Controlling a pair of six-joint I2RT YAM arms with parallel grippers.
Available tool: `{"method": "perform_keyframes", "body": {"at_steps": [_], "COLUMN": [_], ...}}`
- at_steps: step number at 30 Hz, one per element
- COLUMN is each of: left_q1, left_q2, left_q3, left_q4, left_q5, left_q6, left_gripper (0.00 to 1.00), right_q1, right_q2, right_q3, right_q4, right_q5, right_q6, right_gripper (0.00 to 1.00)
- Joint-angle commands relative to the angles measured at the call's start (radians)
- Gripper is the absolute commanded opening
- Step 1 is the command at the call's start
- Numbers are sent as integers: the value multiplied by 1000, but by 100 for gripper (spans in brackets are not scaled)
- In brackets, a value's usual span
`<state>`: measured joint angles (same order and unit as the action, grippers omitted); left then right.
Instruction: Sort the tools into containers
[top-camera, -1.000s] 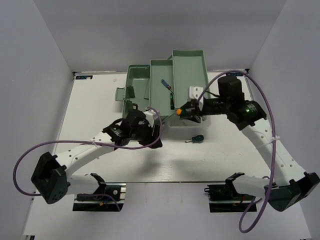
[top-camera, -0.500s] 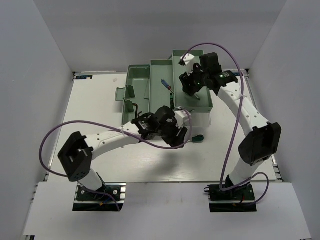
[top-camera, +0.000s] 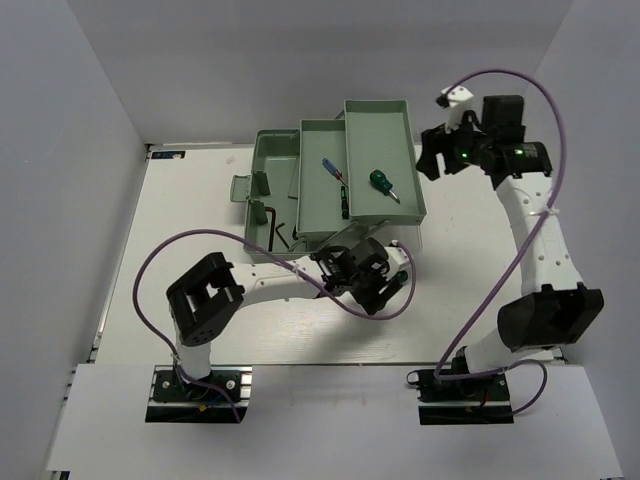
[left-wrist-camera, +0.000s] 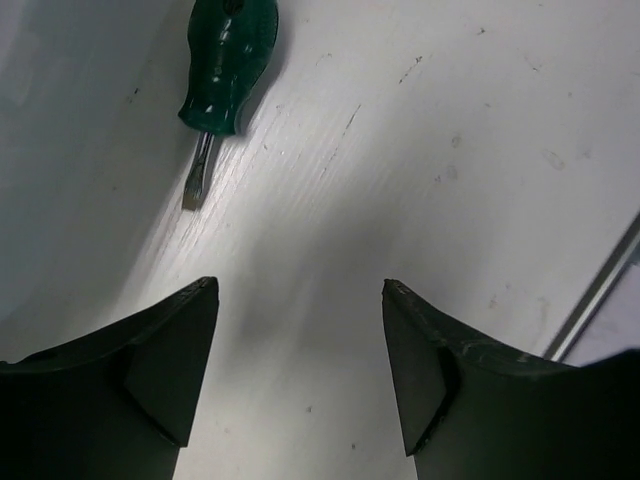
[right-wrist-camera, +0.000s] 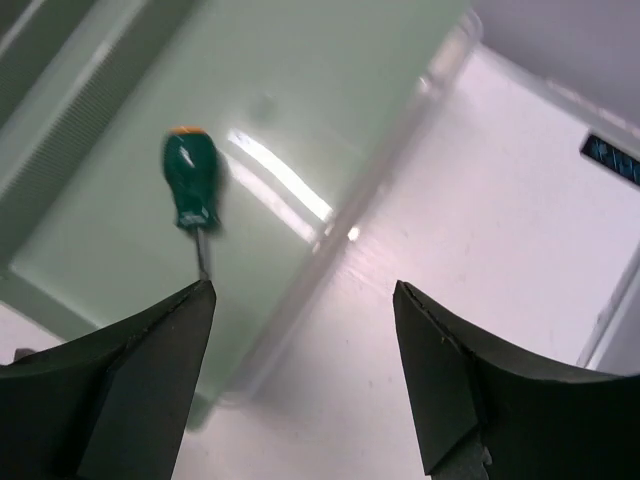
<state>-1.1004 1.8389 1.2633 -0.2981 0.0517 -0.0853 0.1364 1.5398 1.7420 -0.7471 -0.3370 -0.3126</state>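
Observation:
I should next move my left gripper down and to its right in the top view, where the second screwdriver's stubby green handle lies, to lower open fingers around it.
A stubby green-and-orange screwdriver lies in the right mint-green tray; it also shows in the right wrist view. My right gripper is open and empty, just right of that tray, over the table. A second stubby green screwdriver lies on the table ahead of my open, empty left gripper. In the top view the left gripper hides it. A blue-handled screwdriver and a black one lie in the middle tray. Hex keys lie in the toolbox base.
The toolbox base and its trays stand at the back middle of the white table. A translucent lid edge runs along the right tray. White walls enclose the table on three sides.
The right gripper has let go of the green screwdriver in the right tray and drawn back to the right. The left gripper has moved right, over the second green screwdriver.

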Motion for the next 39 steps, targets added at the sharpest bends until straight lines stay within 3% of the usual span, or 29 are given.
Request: {"method": "perform_keyframes", "body": {"at_steps": [1, 13, 22, 39], "left_q1": [-13, -23, -32, -32], "left_q2": [41, 221, 189, 278], "left_q3": [39, 220, 229, 314], "left_q4": [71, 82, 73, 102], "left_q5": [-61, -156, -225, -194], "left_q6": [44, 119, 147, 248], "left_gripper": [77, 77, 77, 77], "right_q1": [-84, -190, -213, -230], "right_q2": [-36, -124, -139, -133], "right_q3": [-39, -180, -228, -265], "right_q4": [-86, -149, -152, -156], "right_q5": [-75, -122, -114, -119], "right_q6": [23, -51, -59, -69], "right_gripper": [78, 78, 78, 78]}}
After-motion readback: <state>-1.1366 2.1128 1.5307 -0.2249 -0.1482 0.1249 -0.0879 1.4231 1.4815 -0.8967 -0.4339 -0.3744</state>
